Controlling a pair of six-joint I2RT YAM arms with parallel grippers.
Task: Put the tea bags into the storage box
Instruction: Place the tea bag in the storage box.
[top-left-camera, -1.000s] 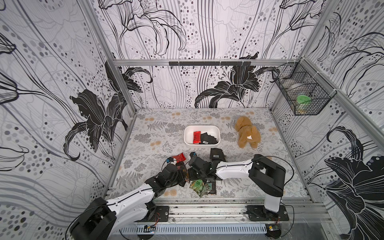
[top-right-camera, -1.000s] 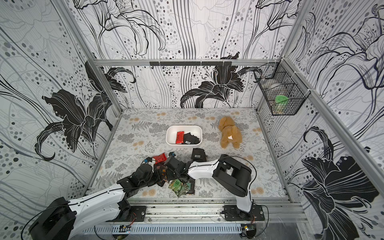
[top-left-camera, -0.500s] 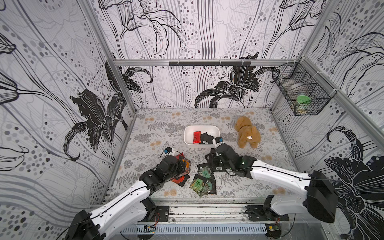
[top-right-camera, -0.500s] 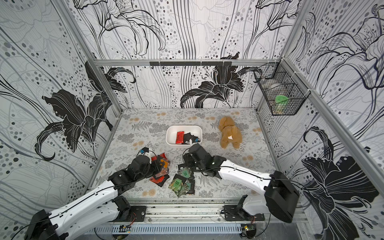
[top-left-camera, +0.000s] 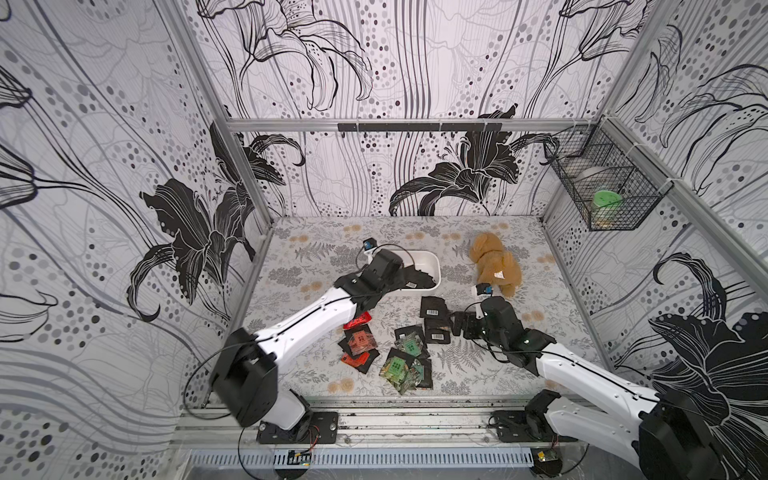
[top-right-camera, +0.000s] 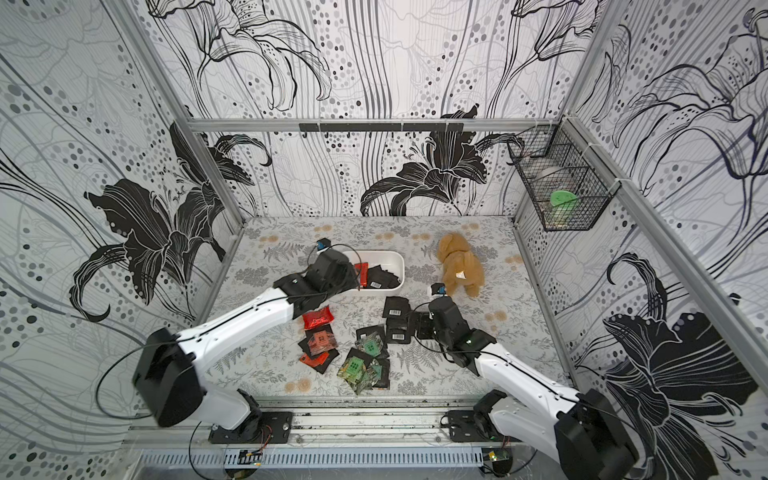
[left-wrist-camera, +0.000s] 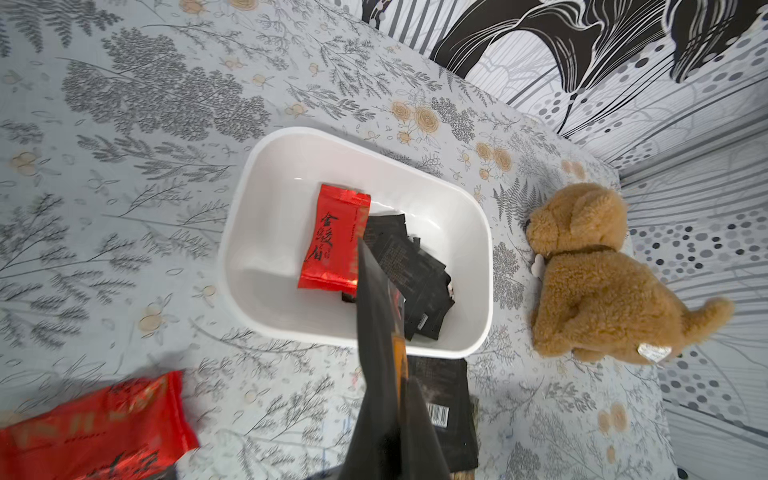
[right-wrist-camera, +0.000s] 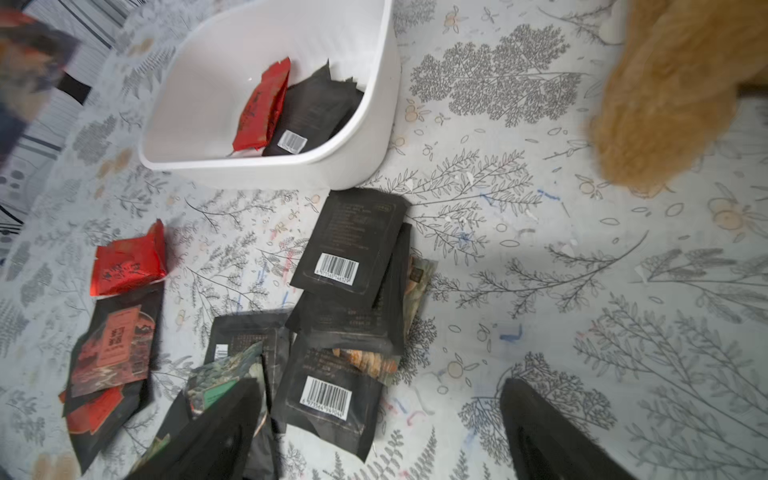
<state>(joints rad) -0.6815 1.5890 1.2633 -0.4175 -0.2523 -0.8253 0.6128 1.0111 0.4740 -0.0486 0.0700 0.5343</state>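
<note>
Black tea bags in the box (left-wrist-camera: 410, 265) are outward and below, and my left gripper is still above the near rim of the box, so next it needs to move outward and down to release.
My left gripper (top-left-camera: 397, 272) is shut on a black tea bag with an orange label (left-wrist-camera: 376, 332), held edge-on above the near rim of the white storage box (top-left-camera: 434, 262). A red tea bag (left-wrist-camera: 334, 239) and black ones (left-wrist-camera: 411, 270) lie inside the box. My right gripper (top-left-camera: 455, 324) stands open just right of the black barcode tea bags (right-wrist-camera: 328, 390), its fingers (right-wrist-camera: 540, 432) clear of them. More tea bags lie loose in front of the box: a red one (top-left-camera: 357, 322), orange-labelled ones (top-left-camera: 360, 341) and green-labelled ones (top-left-camera: 409, 345).
A tan plush dog (top-left-camera: 494, 264) sits right of the box, close behind my right wrist. A black wire basket (top-left-camera: 602, 195) hangs on the right wall. The cell walls close in the floral mat (top-left-camera: 299, 266) on three sides.
My left arm has carried its tea bag from the pile back to the storage box. My right gripper has opened and shifted right, to the barcode tea bags.
</note>
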